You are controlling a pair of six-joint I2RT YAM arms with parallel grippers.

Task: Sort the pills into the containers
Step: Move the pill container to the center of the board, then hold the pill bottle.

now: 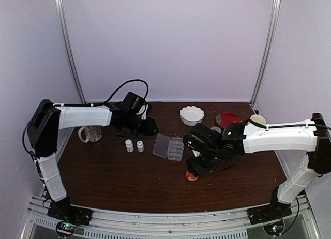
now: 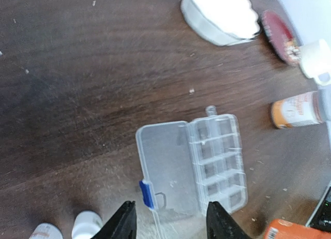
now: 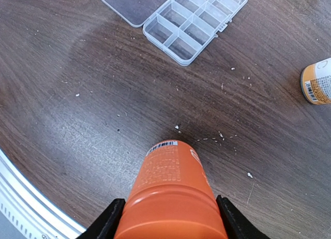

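I will lower the tilted orange bottle with my right gripper to the bare wood by the whitish specks just below. I will let go of the bottle once its base stands flat.
The clear pill organizer box (image 1: 169, 147) lies open on the dark table, its flat lid (image 2: 165, 164) with a blue latch to the left of the gridded compartments (image 2: 220, 159). Its cells look empty (image 3: 194, 19). My left gripper (image 2: 170, 226) hovers over the lid's near edge, open, with nothing between its fingers (image 1: 149, 127). My right gripper (image 3: 170, 218) is shut on an orange bottle (image 3: 170, 192), held tilted just above the table (image 1: 192, 174). Tiny whitish specks (image 3: 177, 127) dot the wood ahead of the bottle. I cannot tell whether they are pills.
Two tiny white bottles (image 1: 134, 145) stand left of the organizer. A scalloped white bowl (image 1: 192, 115), a red plate (image 1: 227, 118) and a small cup (image 1: 257, 119) sit at the back. A patterned mug (image 1: 90, 133) stands far left. An orange-and-white bottle (image 3: 316, 81) stands upright.
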